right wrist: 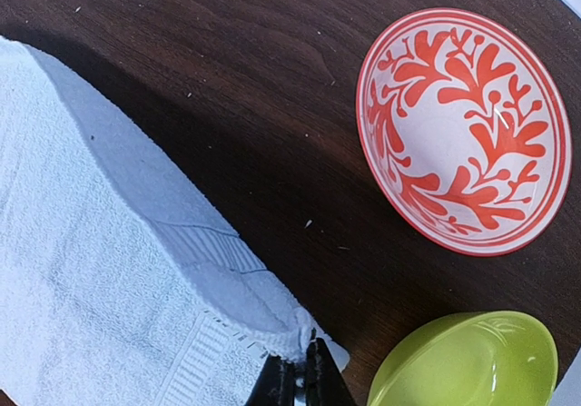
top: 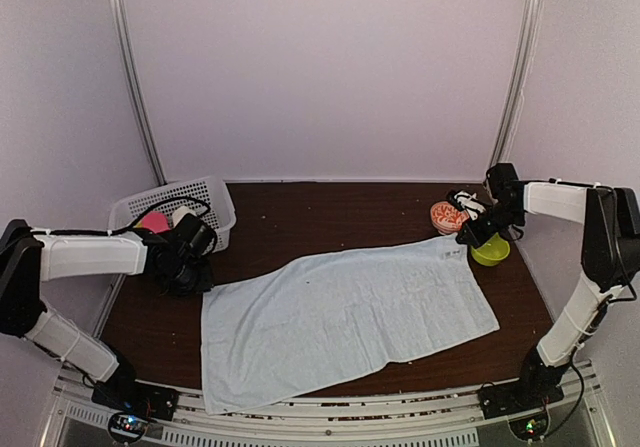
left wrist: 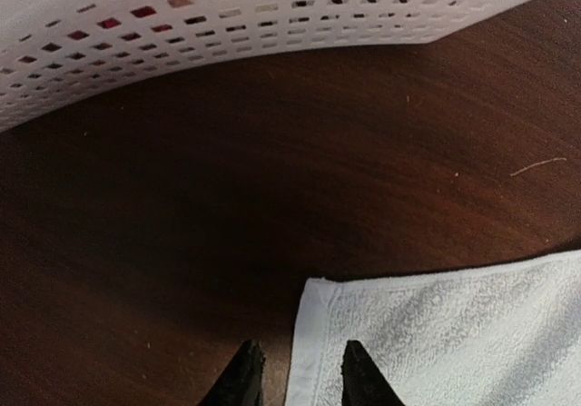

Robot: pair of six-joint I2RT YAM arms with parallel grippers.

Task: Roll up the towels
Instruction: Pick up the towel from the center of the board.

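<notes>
The robot's left gripper will go down onto the towel's far corner by the basket (left wrist: 318, 288) and close, since the hem there is still below its parted fingers.
One pale blue towel (top: 340, 317) lies spread flat across the dark table, its long side running from front left to back right. Over the towel's far left corner, my left gripper (top: 196, 279) is open. In the left wrist view the towel's (left wrist: 454, 324) hemmed edge lies between the parted fingers of that gripper (left wrist: 300, 370), and nothing is gripped. My right gripper (top: 468, 239) is shut on the far right corner. The right wrist view shows the towel (right wrist: 100, 279) bunched and lifted slightly where the right gripper (right wrist: 304, 379) pinches it.
A white perforated basket (top: 205, 199) stands at the back left, just beyond the left gripper, with a pink item (top: 153, 222) inside; its wall (left wrist: 272, 15) fills the top of the left wrist view. A red-patterned bowl (right wrist: 463, 124) and a green bowl (right wrist: 463, 361) sit close by the right gripper.
</notes>
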